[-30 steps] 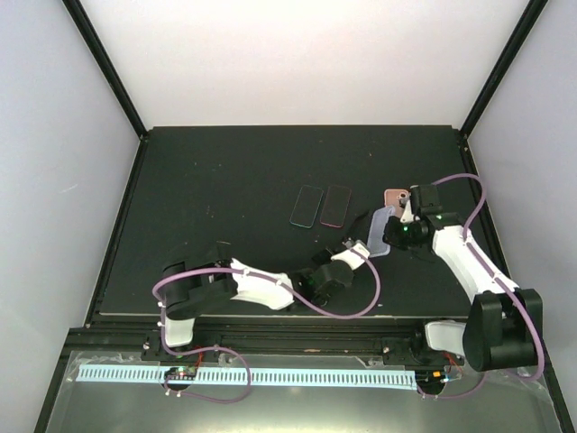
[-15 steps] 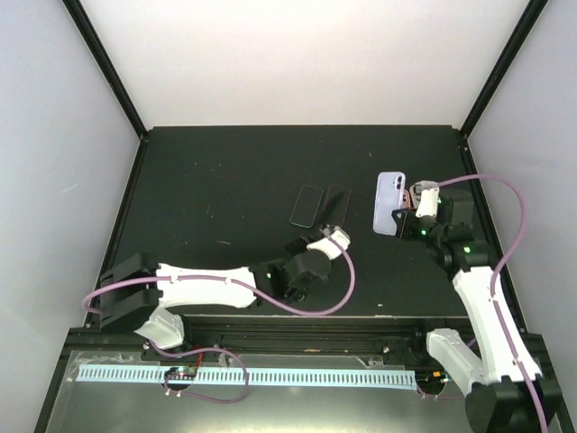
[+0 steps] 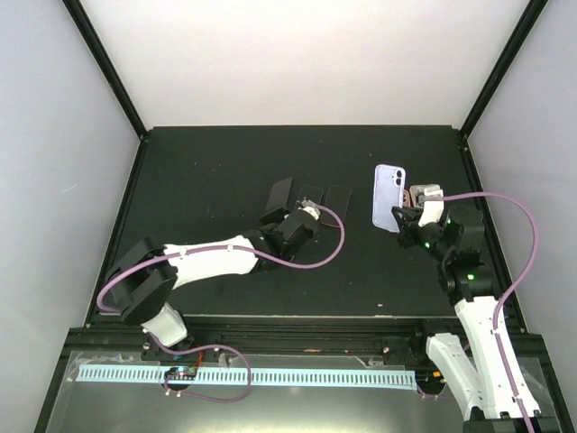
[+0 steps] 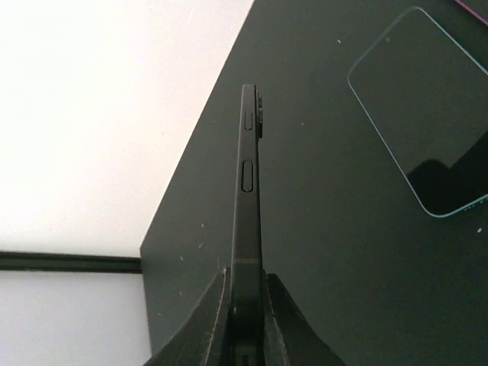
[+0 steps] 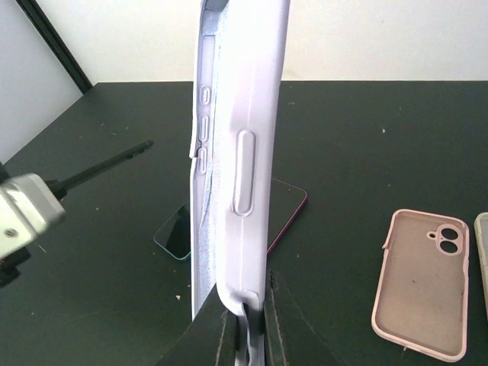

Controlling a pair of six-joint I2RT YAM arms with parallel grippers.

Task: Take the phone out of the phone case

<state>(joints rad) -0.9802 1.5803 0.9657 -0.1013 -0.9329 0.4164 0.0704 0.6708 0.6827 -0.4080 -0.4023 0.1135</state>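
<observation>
The bare tabletop [image 3: 269, 198] [image 4: 324, 179] beside the teal-edged phone is below, so the robot's left gripper should go down next and release the black phone there, which is already out of its case.
My left gripper [image 3: 293, 215] is shut on a bare black phone [image 3: 279, 194] and holds it edge-up above the middle of the table. In the left wrist view the phone [image 4: 248, 206] stands edge-on between my fingers [image 4: 210, 320]. My right gripper [image 3: 403, 216] is shut on the lower end of a lilac phone case [image 3: 389, 197], held upright above the right side of the table. In the right wrist view the case [image 5: 240, 137] fills the middle, with the black phone [image 5: 103, 166] at the left.
A teal-edged phone [image 3: 313, 193] and a red-edged phone [image 3: 338, 200] lie flat mid-table, also in the right wrist view [image 5: 174, 232] [image 5: 288, 207]. A pink case [image 5: 421, 282] lies open side up on the right, with another case's edge [image 5: 483, 259] beside it.
The black phone has come apart from the lilac case. My left gripper carried it back and left. My right gripper lifted the case upright.
</observation>
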